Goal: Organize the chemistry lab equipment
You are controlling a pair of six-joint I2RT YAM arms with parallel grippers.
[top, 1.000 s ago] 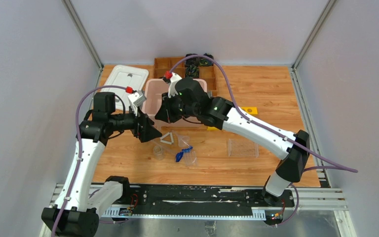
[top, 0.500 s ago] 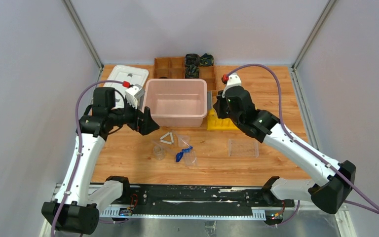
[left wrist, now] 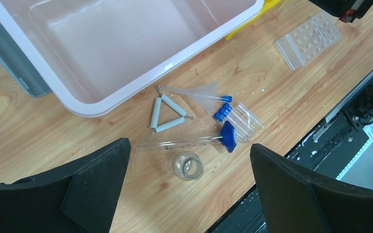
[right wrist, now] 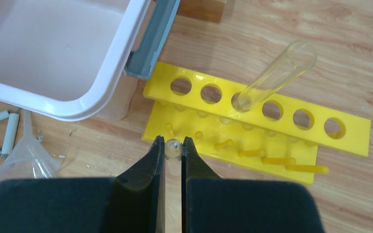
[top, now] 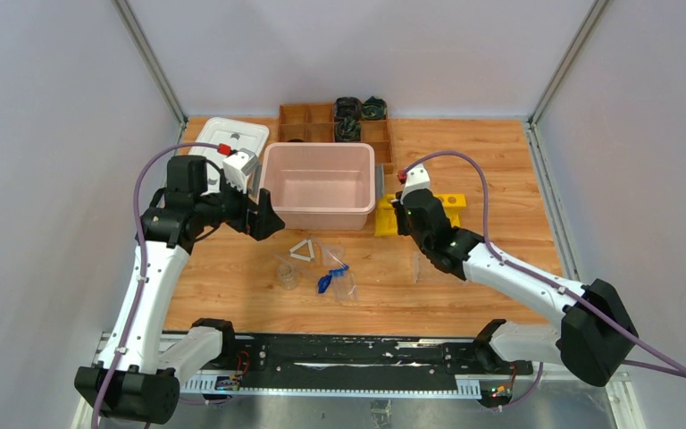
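The second peg from the bin (right wrist: 198, 136) is below my right gripper, to its right in the wrist view, so I will lower the tube onto that peg next.
Clear glassware lies on the wood in front of the pink bin (left wrist: 94, 101): a white triangle (left wrist: 167, 114), a funnel (left wrist: 201, 91), blue-capped tubes (left wrist: 235, 116), a long tube ending in a blue piece (left wrist: 228, 136), and a small beaker (left wrist: 188, 165). My left gripper (left wrist: 189, 145) hangs open and empty above them, left of the triangle (top: 303, 251) in the top view. My right gripper (right wrist: 173, 145) is shut on a clear tube (right wrist: 173, 149), seen end-on, just above the near edge of the yellow rack (right wrist: 349, 128). Another clear tube (right wrist: 277, 73) leans in a rack hole.
A clear well plate (left wrist: 308, 40) lies right of the glassware, partly under the right arm in the top view. A white lid (top: 223, 143) and a wooden organizer (top: 317, 121) sit at the back. The bin's grey handle (right wrist: 150, 43) is close to the rack.
My right arm swung from over the pink bin to the right and came down low over the yellow rack. My left gripper drew back slightly toward the bin's left corner.
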